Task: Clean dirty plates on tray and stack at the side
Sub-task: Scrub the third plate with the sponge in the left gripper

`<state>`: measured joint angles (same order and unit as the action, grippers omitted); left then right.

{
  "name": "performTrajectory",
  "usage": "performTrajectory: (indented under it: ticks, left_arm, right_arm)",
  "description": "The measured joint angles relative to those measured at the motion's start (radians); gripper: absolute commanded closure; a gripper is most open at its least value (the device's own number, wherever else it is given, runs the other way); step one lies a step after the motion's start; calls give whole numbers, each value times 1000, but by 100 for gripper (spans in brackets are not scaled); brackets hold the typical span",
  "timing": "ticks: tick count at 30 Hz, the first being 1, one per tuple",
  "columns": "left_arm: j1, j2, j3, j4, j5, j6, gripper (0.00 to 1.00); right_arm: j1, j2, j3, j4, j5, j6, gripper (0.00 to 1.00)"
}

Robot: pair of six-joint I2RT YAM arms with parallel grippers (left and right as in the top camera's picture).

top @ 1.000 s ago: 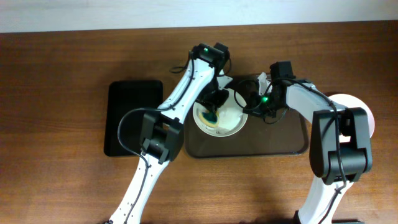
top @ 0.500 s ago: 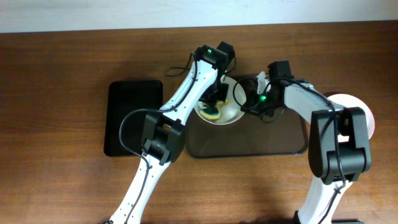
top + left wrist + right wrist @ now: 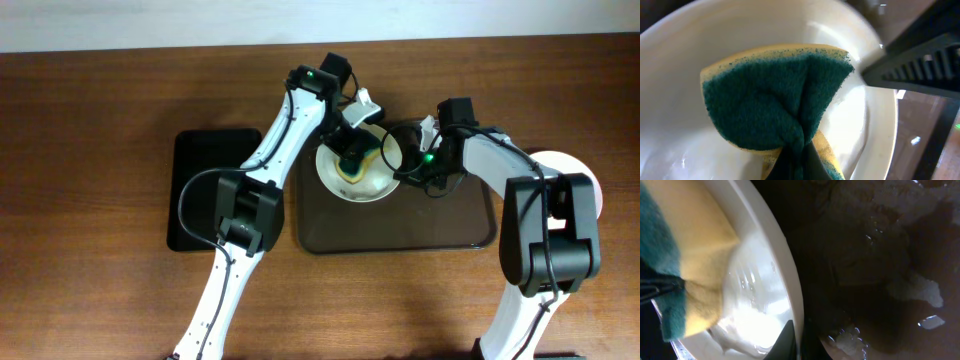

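Observation:
The clean plate [image 3: 592, 180] lies to the right of my right gripper in the overhead view, so I should lift the rim of the white plate over it, lower to stack them and release.
A white plate [image 3: 372, 185] is held tilted over the back left of the dark brown tray [image 3: 440, 232]. My right gripper [image 3: 400, 165] is shut on the plate's rim [image 3: 790, 287]. My left gripper [image 3: 352, 150] is shut on a yellow and green sponge [image 3: 356, 162] and presses it into the plate; the folded sponge [image 3: 775, 95] fills the left wrist view against the white plate [image 3: 875, 125]. The sponge [image 3: 670, 265] also shows in the right wrist view. A clean white plate [image 3: 592, 180] lies on the table at the far right, partly hidden by my right arm.
A smaller black tray [image 3: 205, 190] lies to the left of the brown tray. Wet foam and water drops [image 3: 910, 287] lie on the brown tray's floor. My two arms cross the table's middle from the front.
My left gripper has moved with the sponge toward the back and right across the plate. The plate has shifted slightly right. My right gripper has stayed on the rim.

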<state>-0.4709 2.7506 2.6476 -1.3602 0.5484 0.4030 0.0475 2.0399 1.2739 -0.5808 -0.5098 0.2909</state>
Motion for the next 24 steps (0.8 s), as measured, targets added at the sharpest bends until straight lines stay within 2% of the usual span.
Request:
performTrajectory:
  ticks: [3,5,7,8,10,11,13,18,20,22,23,24]
  left_arm:
    - [-8,8,-7,69,17,-16,100]
    - [-20,8,-7,140,-119,-200,100]
    - [-69,-5,1,124,-360,-496,100]
    - [-90,-10,3,115,-457,-597,100]
    - [-98,-11,8,102,-536,-682,100]
    - [-98,-11,9,85,-549,-692,100]
    - [-91,-11,12,67,-503,-633,100]
    - [-13,-2,5,-53,-59,-239,100]
    - [-18,8,0,-46,23,-164,100]
    - [-20,10,-6,5,43,-156,100]
    - [-19,10,-6,37,6,-201,100]
    - [-26,10,5,64,-101,-324,100]
  right_arm:
    - [0,0,0,2,3,-3,96]
    - [0,0,0,7,8,-2,96]
    - [3,0,0,18,9,-3,96]
    - [5,0,0,21,10,-3,96]
    - [10,0,0,27,10,-3,96]
    - [13,0,0,27,10,-3,96]
    - [14,0,0,20,8,-5,96]
    - [13,0,-1,2,3,-34,96]
    - [13,0,-1,2,3,-37,96]
    - [13,0,-1,2,3,-36,96]
    - [12,0,-1,6,4,-33,96]
    - [12,0,-1,7,4,-31,96]
